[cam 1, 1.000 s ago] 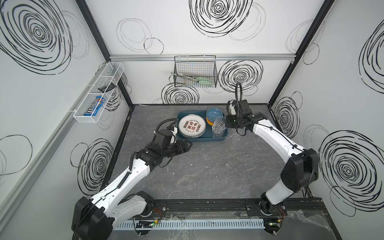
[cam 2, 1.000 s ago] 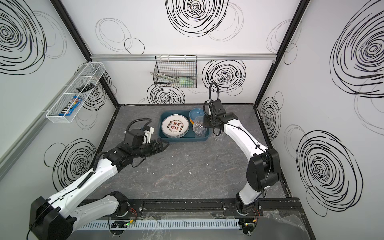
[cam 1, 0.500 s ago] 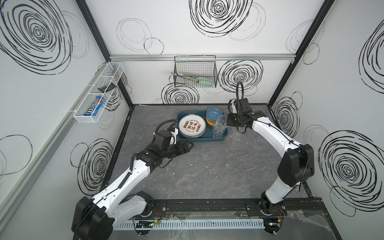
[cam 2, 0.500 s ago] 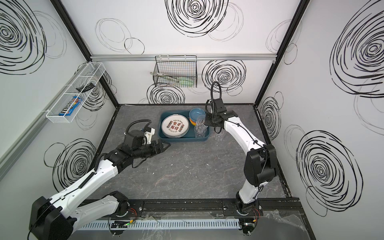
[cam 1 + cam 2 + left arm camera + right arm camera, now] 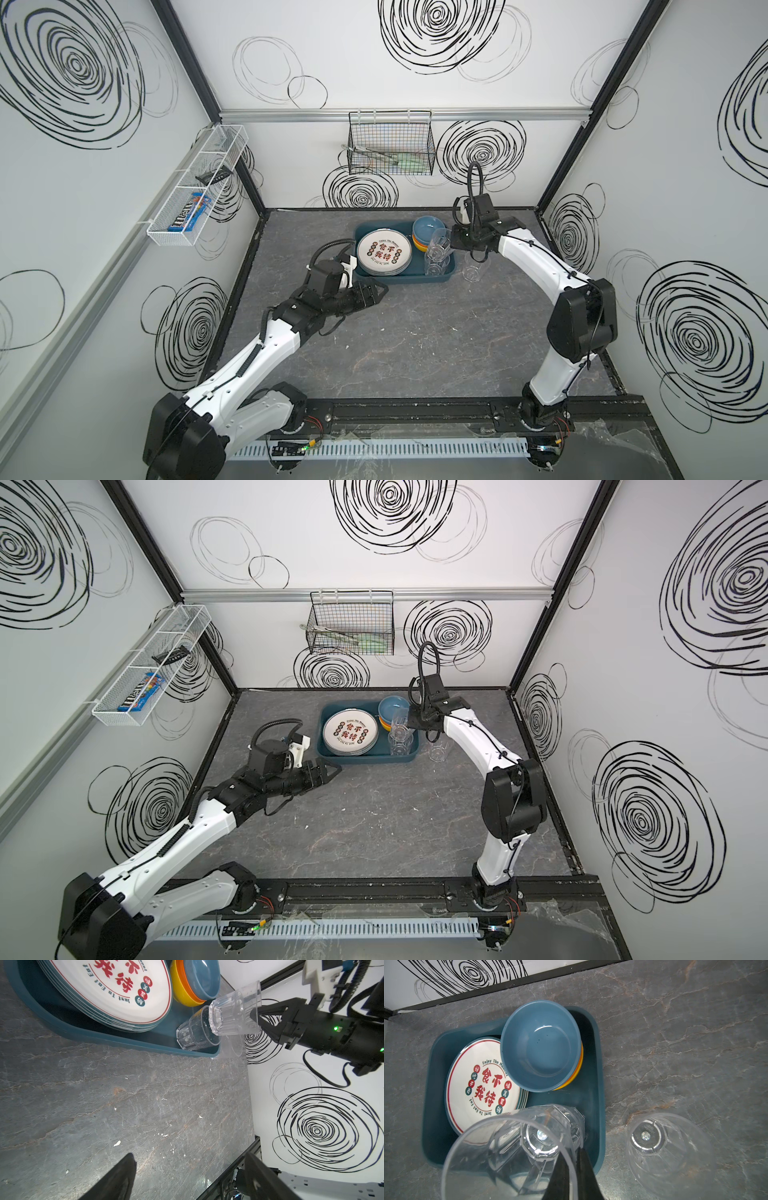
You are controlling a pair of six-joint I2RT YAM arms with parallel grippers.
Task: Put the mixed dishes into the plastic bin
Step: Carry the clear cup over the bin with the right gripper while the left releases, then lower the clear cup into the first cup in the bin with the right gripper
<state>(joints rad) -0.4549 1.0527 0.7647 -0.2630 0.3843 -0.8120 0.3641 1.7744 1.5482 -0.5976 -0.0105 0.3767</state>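
My right gripper will next lower the tumbler it holds into the second tumbler's opening (image 5: pixel 438 252) and let go of the clear tumbler's rim, because that opening is below both.
The dark teal plastic bin (image 5: pixel 402 279) (image 5: pixel 365 761) holds a stack of white plates (image 5: pixel 384 252) (image 5: pixel 477 1084) printed with red characters. Beside them in the bin is a blue bowl (image 5: pixel 428 227) (image 5: pixel 539 1047) nested on orange and yellow bowls. My right gripper (image 5: pixel 454 241) (image 5: pixel 576 1152) is shut on the rim of a clear tumbler (image 5: pixel 440 242) (image 5: pixel 232 1014) (image 5: pixel 508 1157). It holds that tumbler right over a second tumbler (image 5: pixel 434 267) (image 5: pixel 195 1036) standing in the bin's right end. A third tumbler (image 5: pixel 471 272) (image 5: pixel 668 1151) stands on the table just outside the bin's right wall. My left gripper (image 5: pixel 380 291) (image 5: pixel 190 1155) is open and empty near the bin's front left corner.
A black wire basket (image 5: pixel 390 145) with utensils hangs on the back wall. A white wire tray (image 5: pixel 195 191) with a candy box is fixed to the left wall. The grey marbled table (image 5: pixel 415 340) stretches in front of the bin.
My right arm's elbow has swung back and left while the held tumbler stays over the bin's right end, slightly lower. The left arm has barely moved.
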